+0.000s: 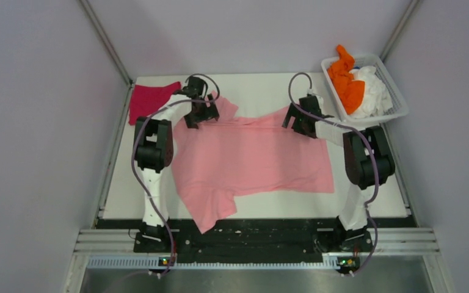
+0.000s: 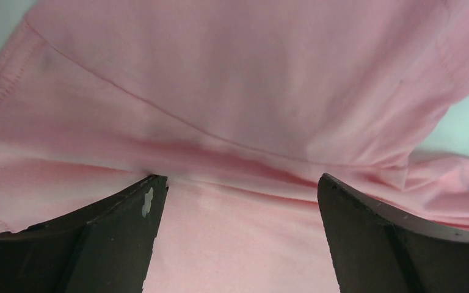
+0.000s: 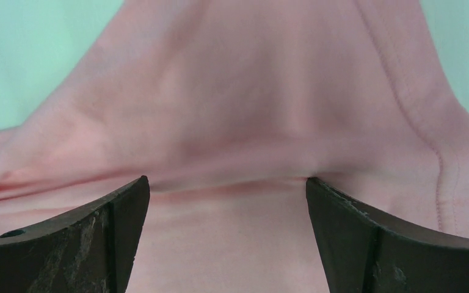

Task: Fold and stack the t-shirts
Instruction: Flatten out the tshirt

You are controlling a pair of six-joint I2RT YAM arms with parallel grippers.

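The sleeve of the pink t-shirt sticks out past the shirt's body, so my left gripper will next travel back over the pink t-shirt [image 1: 250, 162] and close on the near corner of its sleeve [image 1: 203, 229].
A large light pink t-shirt [image 1: 250, 162] lies spread across the table, with one sleeve hanging over the near edge. My left gripper [image 1: 200, 119] is at the shirt's far left corner, and my right gripper [image 1: 298, 125] is at its far right corner. In the left wrist view the left gripper [image 2: 238, 180] is open, with its tips resting on the pink cloth [image 2: 238, 91]. In the right wrist view the right gripper [image 3: 227, 180] is also open, with its tips on a ridge of pink cloth [image 3: 250, 91]. A magenta-red t-shirt [image 1: 149, 99] lies folded at the far left.
A white slatted basket [image 1: 397, 113] stands at the far right corner and holds an orange shirt [image 1: 347, 82] and a white shirt [image 1: 372, 91]. Grey walls close in the table on three sides. A black rail runs along the near edge.
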